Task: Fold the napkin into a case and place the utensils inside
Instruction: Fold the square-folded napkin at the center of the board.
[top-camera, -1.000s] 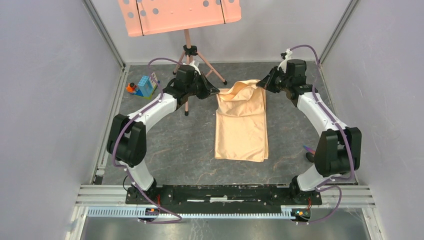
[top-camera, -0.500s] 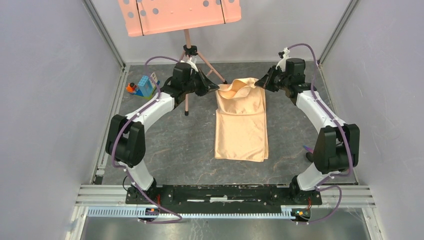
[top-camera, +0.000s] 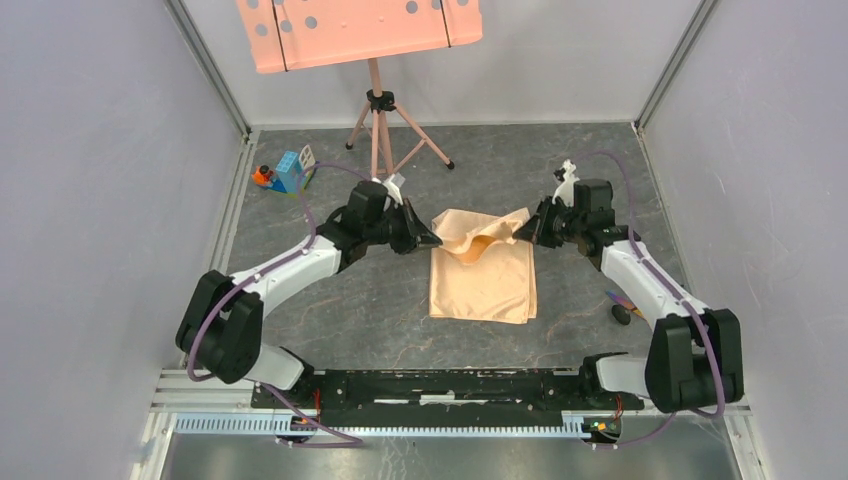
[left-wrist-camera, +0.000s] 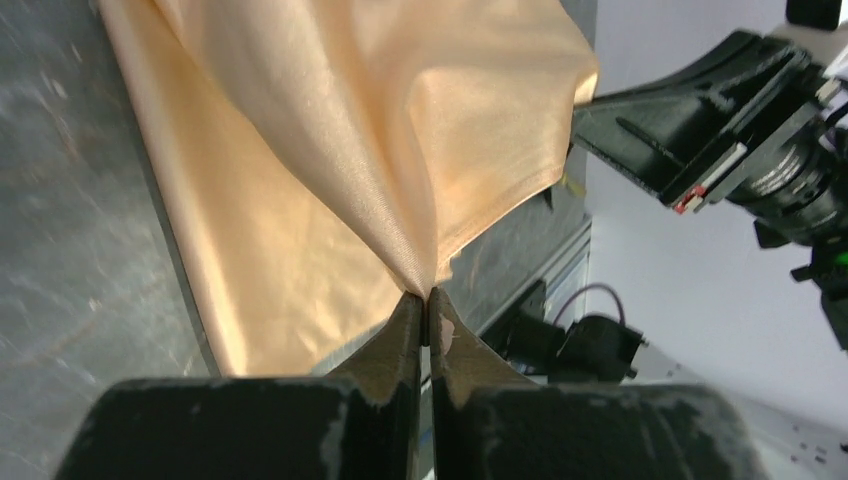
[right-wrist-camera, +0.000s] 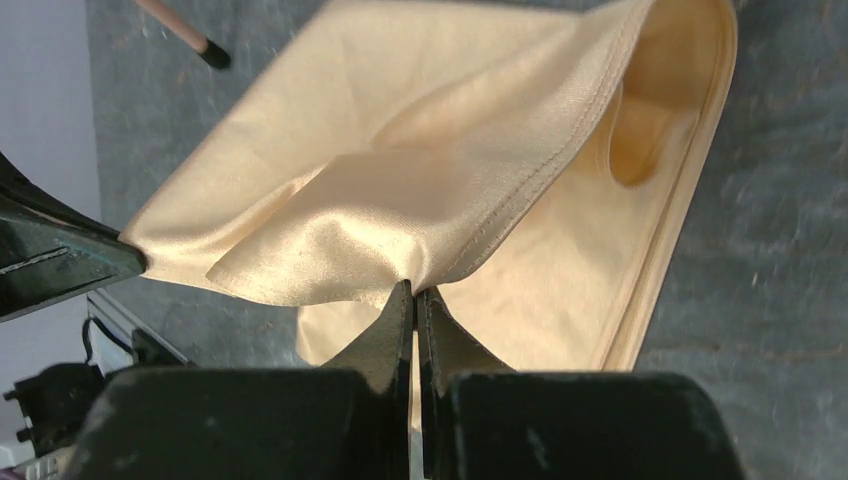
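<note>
My left gripper moves back and down onto the napkin's near corner (top-camera: 434, 314), still uncovered below it and nearer my base, and lets go of the cloth next.
The peach-orange satin napkin (top-camera: 485, 275) lies folded on the dark table, its far part lifted and doubled back toward the near edge. My left gripper (top-camera: 434, 241) is shut on the napkin's left far corner (left-wrist-camera: 420, 275). My right gripper (top-camera: 521, 234) is shut on the right far corner (right-wrist-camera: 420, 270). Both hold the cloth a little above the table, sagging between them. A slim utensil (top-camera: 617, 303) with a round black head lies by the right arm, partly hidden. No finished case is in view.
A salmon-pink perforated music-stand tray (top-camera: 358, 30) on a tripod (top-camera: 380, 135) stands at the back. A small blue toy block (top-camera: 288, 172) sits at the back left. Grey walls close in both sides.
Both grippers have pulled the napkin's far edge toward the near side, away from the tripod. The visible flat cloth is shorter, with the far part folded over it.
</note>
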